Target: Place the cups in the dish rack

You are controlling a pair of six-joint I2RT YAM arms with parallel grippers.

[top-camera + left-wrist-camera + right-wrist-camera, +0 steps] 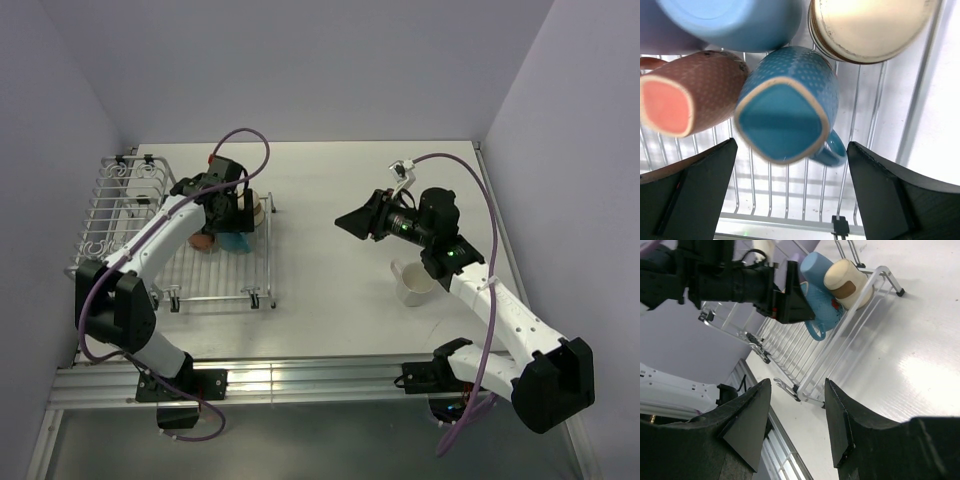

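Note:
That mug still stands outside the rack. My right gripper should move back and down, with its fingers tilting downward, onto the cream-white mug's rack-side rim.
The dish rack stands at the left. On its far right part lie a mid-blue mug, a salmon-pink cup, a light blue cup, a lavender cup and a cream cup with a brown band. My left gripper is open and empty just above the mid-blue mug; it also shows in the top view. A cream-white mug stands upright on the table. My right gripper is open and empty in the air left of that mug. No steel cup shows.
The rack's left part has upright wire loops. The right wrist view shows the rack's near corner foot and the cups beyond. Walls close the table on three sides. An aluminium rail runs along the near edge.

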